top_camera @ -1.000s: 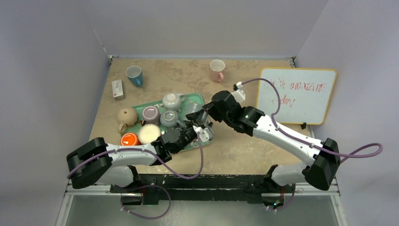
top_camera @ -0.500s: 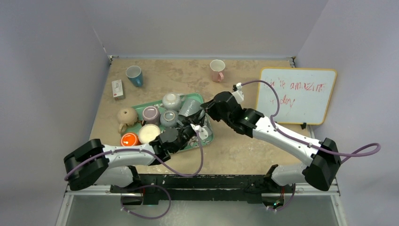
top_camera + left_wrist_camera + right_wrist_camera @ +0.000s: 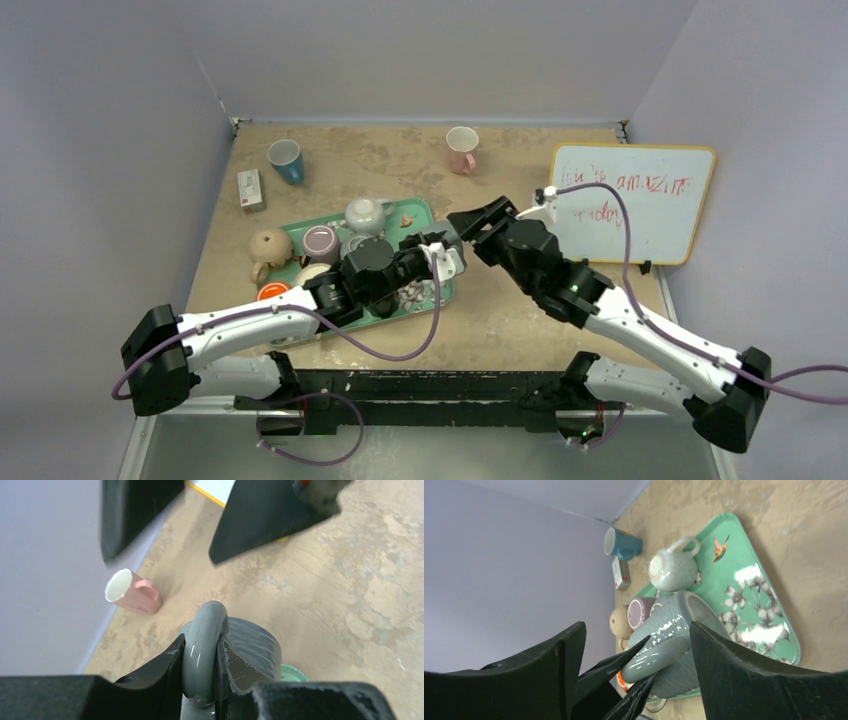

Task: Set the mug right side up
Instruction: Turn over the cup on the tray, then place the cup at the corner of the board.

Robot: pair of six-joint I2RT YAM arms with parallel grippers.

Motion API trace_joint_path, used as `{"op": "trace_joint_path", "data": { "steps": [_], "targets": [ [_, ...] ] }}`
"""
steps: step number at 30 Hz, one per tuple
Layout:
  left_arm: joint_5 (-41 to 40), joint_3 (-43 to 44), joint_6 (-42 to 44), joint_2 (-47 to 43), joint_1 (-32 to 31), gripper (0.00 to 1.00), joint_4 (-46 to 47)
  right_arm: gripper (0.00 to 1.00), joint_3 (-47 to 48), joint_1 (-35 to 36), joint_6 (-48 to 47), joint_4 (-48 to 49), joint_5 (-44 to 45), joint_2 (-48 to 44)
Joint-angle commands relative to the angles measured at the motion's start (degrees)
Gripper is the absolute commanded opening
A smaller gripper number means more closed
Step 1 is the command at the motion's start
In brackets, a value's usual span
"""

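Note:
The bare tabletop beside the blue mug lies outward and below my left gripper, so next my left gripper needs to swing outward, lower and release the grey mug there.
The mug is grey and ribbed. It hangs tilted above the green tray, its mouth turned towards the tray. My left gripper is shut on the mug's loop handle, one finger on each side. In the top view the left gripper hides most of the mug. My right gripper stands open just beyond the mug with both fingers off it. From above, the right gripper is to the right of the left one.
The tray holds a speckled white mug, a purple cup and an orange cup. A tan pot and a small box sit to its left. A blue mug, a pink mug and a whiteboard lie further off.
My left gripper shut on the mug's handle and rose with it. My right gripper, which held the mug, opened and pulled back to the right.

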Motion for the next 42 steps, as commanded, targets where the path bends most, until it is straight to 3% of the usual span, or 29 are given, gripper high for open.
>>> {"op": "trace_joint_path", "data": {
  "steps": [1, 5, 8, 12, 24, 32, 42],
  "targets": [
    [2.7, 7.61, -2.12, 0.07, 1.32, 0.0, -5.34, 0.82, -1.68, 0.26, -2.77, -3.16, 7.63, -8.26],
    [3.62, 10.92, -1.82, 2.35, 2.48, 0.0, -7.75, 0.95, -2.06, 0.26, -2.57, -8.12, 8.52, -13.57],
    [5.58, 14.37, -1.58, 4.07, 4.36, 0.0, -11.98, 0.99, -2.39, 0.26, -2.45, -10.81, 7.85, -16.21],
    [10.59, 21.3, 0.17, 7.48, 7.65, 0.0, -21.99, 0.99, -3.56, 0.21, -4.42, -11.7, 5.63, -18.65],
    [9.8, 41.45, 11.95, 22.5, 13.62, 0.0, -36.59, 0.99, -2.86, 0.26, -8.47, -18.79, 4.57, -23.4],
    [12.89, 54.25, 16.99, 32.54, 21.9, 0.0, -38.31, 0.99, -1.49, 0.24, -10.61, -25.13, 4.27, -21.87],
    [11.26, 77.34, 18.36, 50.49, 34.45, 0.0, -50.43, 0.99, -4.94, 0.26, -10.22, -22.48, 3.9, -20.87]
  ]
}}
